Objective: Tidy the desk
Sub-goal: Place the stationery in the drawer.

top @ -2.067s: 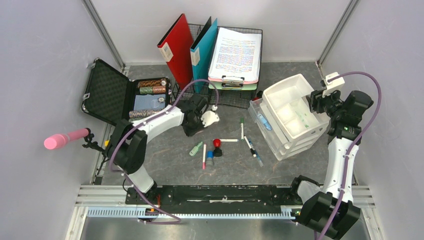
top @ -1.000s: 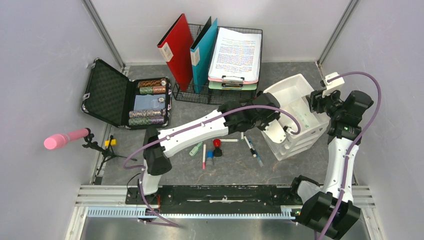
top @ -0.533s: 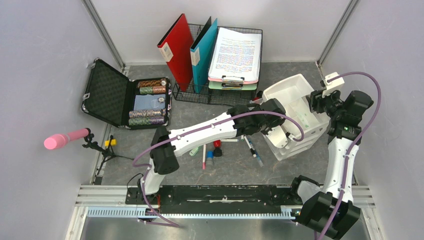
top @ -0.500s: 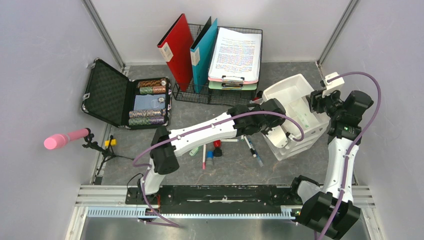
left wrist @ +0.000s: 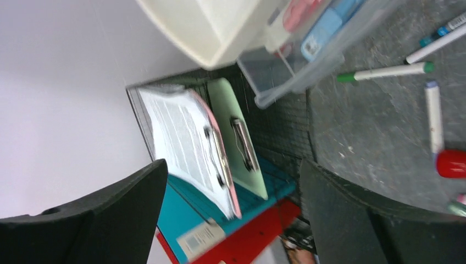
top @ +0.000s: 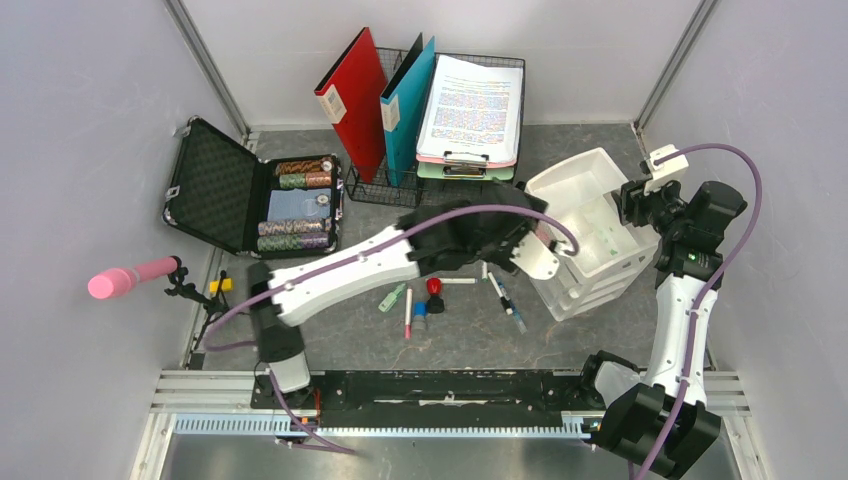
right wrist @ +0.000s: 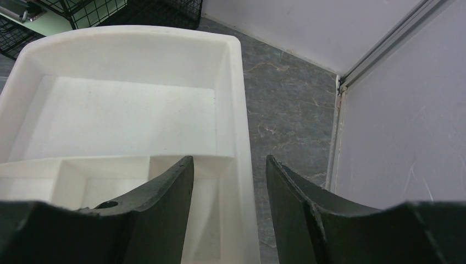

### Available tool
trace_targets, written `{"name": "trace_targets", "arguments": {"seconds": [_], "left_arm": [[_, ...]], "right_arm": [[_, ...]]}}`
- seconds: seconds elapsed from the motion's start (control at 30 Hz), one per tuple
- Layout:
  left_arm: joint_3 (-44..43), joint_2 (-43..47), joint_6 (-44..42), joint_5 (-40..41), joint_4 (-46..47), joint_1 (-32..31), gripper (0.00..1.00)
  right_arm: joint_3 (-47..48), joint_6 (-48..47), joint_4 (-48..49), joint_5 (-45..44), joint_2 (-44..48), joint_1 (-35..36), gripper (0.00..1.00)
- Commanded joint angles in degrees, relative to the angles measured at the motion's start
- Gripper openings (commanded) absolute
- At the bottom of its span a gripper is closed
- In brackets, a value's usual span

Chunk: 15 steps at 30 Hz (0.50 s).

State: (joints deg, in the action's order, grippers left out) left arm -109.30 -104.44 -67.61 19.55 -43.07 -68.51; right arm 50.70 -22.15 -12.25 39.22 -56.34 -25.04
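Observation:
I will next move my left gripper to the left in the top view, then down onto the small green item, since it lies loose beside the pens.
The desk is a dark mottled tabletop. Loose pens and markers and a red stamp lie at its middle. My left gripper hangs open and empty between the wire rack and the white tray; in its wrist view the gripper faces the clipboards, with a green pen on the desk. My right gripper is open at the tray's right side. In its wrist view the gripper straddles the tray's wall, a gap on each side.
The tray sits askew on a translucent drawer unit. A wire rack at the back holds a red binder, a teal binder and clipboards. An open black case is left, a pink microphone beside it.
My left arm has drawn back from the white tray toward the rack and its jaws have opened; the white thing it carried earlier is no longer in them. The right arm has not moved.

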Motion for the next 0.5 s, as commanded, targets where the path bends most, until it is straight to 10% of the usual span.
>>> {"name": "trace_targets", "arguments": {"seconds": [0.0, 0.47], "left_arm": [[8.42, 10.24, 14.99, -0.41, -1.19, 2.65, 0.97], [43.54, 19.29, 44.40, -19.25, -1.34, 26.28, 1.00]], "right_arm": [[-4.03, -2.81, -9.14, 1.65, -2.65, 0.70, 0.58], [-4.03, -2.81, -9.21, 1.84, -3.78, 0.69, 0.58]]}}
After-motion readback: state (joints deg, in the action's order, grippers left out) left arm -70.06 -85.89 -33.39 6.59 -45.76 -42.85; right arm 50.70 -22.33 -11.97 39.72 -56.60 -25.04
